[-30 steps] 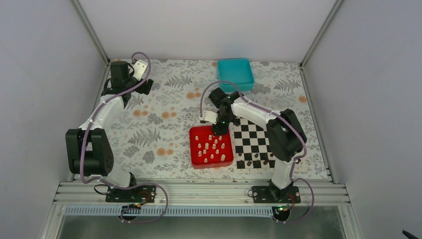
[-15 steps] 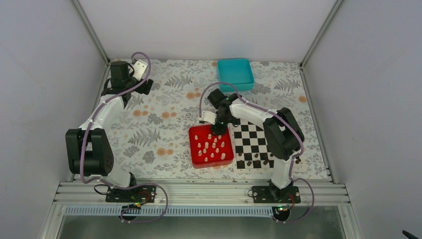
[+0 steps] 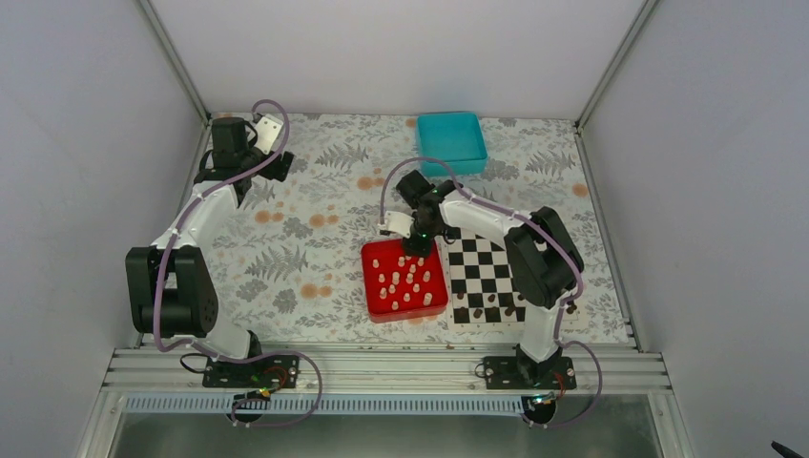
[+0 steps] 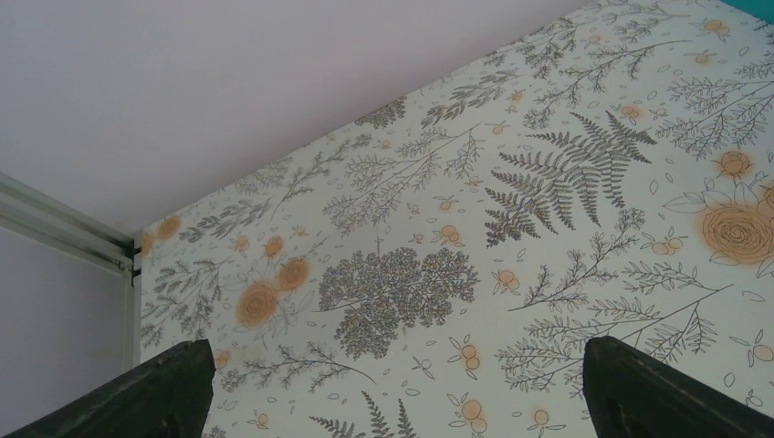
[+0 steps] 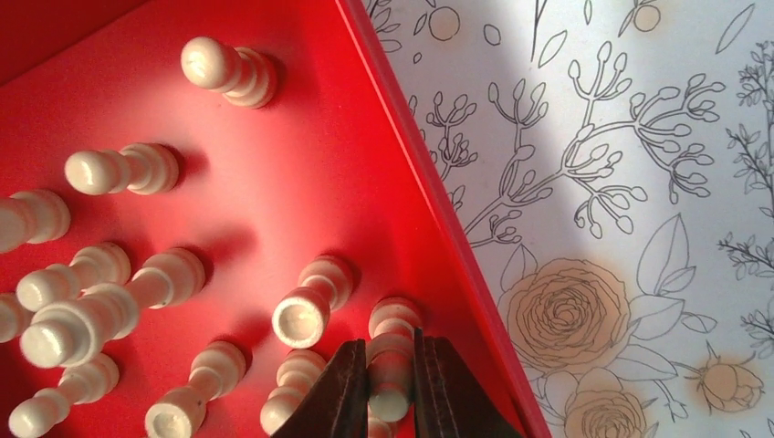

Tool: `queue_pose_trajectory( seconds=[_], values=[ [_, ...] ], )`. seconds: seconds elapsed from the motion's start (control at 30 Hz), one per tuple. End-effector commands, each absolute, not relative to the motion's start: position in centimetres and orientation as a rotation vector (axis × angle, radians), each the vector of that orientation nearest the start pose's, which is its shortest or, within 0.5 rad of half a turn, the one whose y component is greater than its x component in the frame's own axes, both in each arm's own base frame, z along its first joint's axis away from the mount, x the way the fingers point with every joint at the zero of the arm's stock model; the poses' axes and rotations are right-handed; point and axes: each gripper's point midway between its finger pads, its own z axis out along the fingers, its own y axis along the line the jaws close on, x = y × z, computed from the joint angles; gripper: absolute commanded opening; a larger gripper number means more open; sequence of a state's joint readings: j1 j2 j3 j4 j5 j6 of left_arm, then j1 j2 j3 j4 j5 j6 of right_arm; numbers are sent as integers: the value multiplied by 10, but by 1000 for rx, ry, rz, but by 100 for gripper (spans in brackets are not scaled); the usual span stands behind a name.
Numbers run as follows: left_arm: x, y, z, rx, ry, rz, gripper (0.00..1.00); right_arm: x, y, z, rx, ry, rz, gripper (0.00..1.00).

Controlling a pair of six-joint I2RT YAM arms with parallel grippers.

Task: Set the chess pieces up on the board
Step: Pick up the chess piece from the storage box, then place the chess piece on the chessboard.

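I will lift my right gripper next, carry it over the far side of the checkered board, then lower it and release there. The far side of the board is to its right in the top view.
Several cream chess pieces (image 3: 401,284) stand in the red tray (image 3: 374,307), left of the checkered board (image 3: 488,272). My right gripper (image 3: 417,248) hangs over the tray's far right corner. In the right wrist view it (image 5: 391,388) is shut on one cream chess piece (image 5: 392,358), whose base still stands on the tray floor beside the tray's rim (image 5: 429,182). Other cream pieces (image 5: 310,306) stand close by. My left gripper (image 3: 277,164) is far off at the back left, open and empty, its fingers (image 4: 164,383) wide apart over the floral cloth.
A teal tray (image 3: 450,139) sits at the back middle. Dark brown pieces (image 3: 475,307) stand along the board's near rows. The floral cloth (image 3: 305,248) covers the table. Enclosure walls and metal posts ring the table.
My right gripper has shifted slightly left and back over the red tray's far right corner. The left arm has not moved.
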State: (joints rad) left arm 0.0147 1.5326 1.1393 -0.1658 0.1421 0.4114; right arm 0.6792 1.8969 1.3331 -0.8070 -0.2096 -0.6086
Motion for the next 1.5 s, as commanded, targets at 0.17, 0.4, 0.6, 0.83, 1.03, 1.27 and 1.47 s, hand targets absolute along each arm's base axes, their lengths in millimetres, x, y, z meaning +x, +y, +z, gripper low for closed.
queue_pose_trajectory(
  seconds=[0.17,0.4,0.6,0.83,1.03,1.27,1.47],
  values=[
    [467,-20,212,515,2045,103,100,309,250,126,-1612,2284,267,5],
    [466,-21,212,520,2042,93,100,356,157,181,-1310,2328,169,4],
    [466,-23,212,526,2039,82,100,381,51,159,-1076,2462,95,5],
    [466,-23,213,526,2038,85,100,389,-9,106,-927,2579,105,5],
    [465,-23,212,527,2035,90,100,391,-57,73,-801,2666,123,5],
    [466,-23,210,528,2038,87,100,392,-76,55,-760,2705,90,5],
    [465,-23,210,527,2039,90,100,396,-78,49,-750,2704,105,6]
  ],
)
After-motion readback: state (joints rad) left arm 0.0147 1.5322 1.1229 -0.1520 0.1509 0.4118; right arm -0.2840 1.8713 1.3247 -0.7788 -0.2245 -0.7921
